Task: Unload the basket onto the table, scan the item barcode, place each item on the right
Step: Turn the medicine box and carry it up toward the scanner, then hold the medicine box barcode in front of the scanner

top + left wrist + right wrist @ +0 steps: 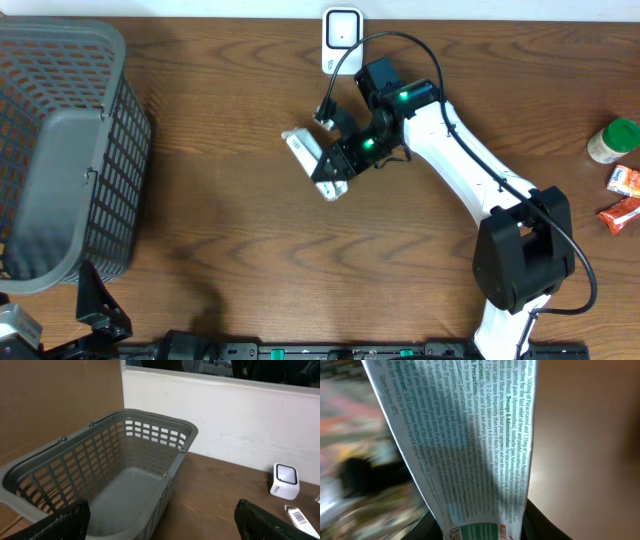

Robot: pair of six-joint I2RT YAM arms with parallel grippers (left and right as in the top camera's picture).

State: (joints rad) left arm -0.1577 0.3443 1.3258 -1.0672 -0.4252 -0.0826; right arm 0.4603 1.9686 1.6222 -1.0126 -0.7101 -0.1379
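The bare wood [560, 156] beside the green-lidded bottle is empty. My right gripper should move the box outward over the scanner [342, 35] and then down to that spot.
The item is a white medicine box [300, 148] with green print. My right gripper [328, 170] is shut on one end of it and holds it above the middle of the table. In the right wrist view the box [465, 445] fills the frame, its small-print face toward the camera, with the right gripper [482, 530] clamping its lower end. The white scanner [342, 35] stands at the table's far edge, just beyond the box. My left gripper [165, 527] is open and holds nothing, near the front left corner. From there a barcode label shows on the box [299, 519], near the scanner [285, 480].
A grey plastic basket [130, 170] takes up the left side of the table, and its rim [160, 417] is close ahead of the left gripper. A green-lidded bottle [613, 140] and two orange packets [625, 180] [618, 215] lie at the right edge.
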